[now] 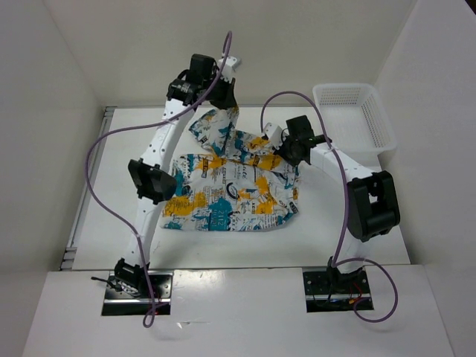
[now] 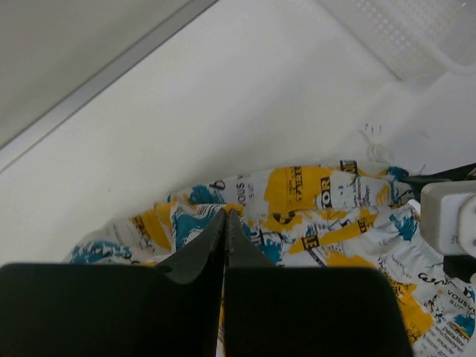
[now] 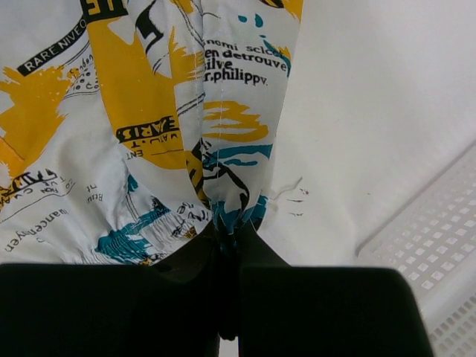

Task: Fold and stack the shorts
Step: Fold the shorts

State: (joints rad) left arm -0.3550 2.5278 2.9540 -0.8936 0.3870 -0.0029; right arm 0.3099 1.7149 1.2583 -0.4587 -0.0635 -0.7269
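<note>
My right gripper should next draw back on its own side over the shorts' near corner (image 1: 287,213), where fabric lies flat on the table, and release the pinched fold.
The shorts (image 1: 232,140), white with teal, yellow and black print, hang stretched between my two grippers above the back of the table. My left gripper (image 1: 226,105) is shut on their far upper edge, and in the left wrist view the fabric (image 2: 312,201) spreads below its closed fingertips (image 2: 226,213). The right gripper (image 1: 277,140) is shut on the right edge. In the right wrist view a teal-printed fold (image 3: 230,212) is pinched between its tips (image 3: 229,227). More of the same printed fabric (image 1: 223,199) lies flat on the table nearer the arm bases.
A white plastic mesh basket (image 1: 355,113) stands at the back right of the table, close to the right arm; its rim shows as basket (image 2: 405,37) and basket (image 3: 439,253). White walls enclose the table on the left, back and right.
</note>
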